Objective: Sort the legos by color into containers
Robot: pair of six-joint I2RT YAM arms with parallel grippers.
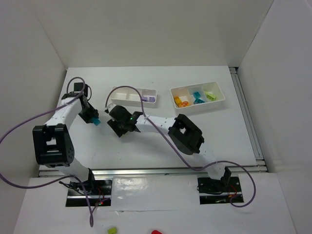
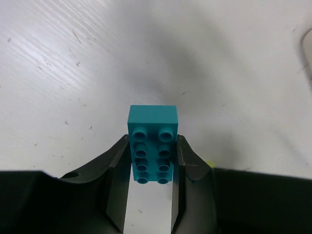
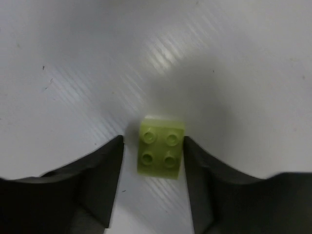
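Note:
I will move my left gripper outward and to the right in the top view and let go of the teal brick over the cyan bricks' section (image 1: 197, 96), because their colours match.
My left gripper (image 1: 93, 118) is shut on a teal brick (image 2: 152, 146), studs facing the camera, held above the bare table; the brick also shows in the top view (image 1: 97, 121). My right gripper (image 1: 120, 127) is open and low over the table, with a lime green brick (image 3: 162, 148) lying between its fingers (image 3: 109, 165), closer to the right finger. That brick is hidden in the top view. The left white tray (image 1: 124, 92) holds a purple brick (image 1: 151, 98). The right white tray (image 1: 220, 95) holds yellow-orange (image 1: 183, 101), cyan (image 1: 197, 96) and lime (image 1: 210, 95) bricks, one colour per compartment.
White walls enclose the table on three sides. A metal rail (image 1: 248, 117) runs along the table's right edge. A lime piece (image 1: 112, 229) and a red piece (image 1: 156, 232) lie off the table at the very front. Purple cables trail from both arms.

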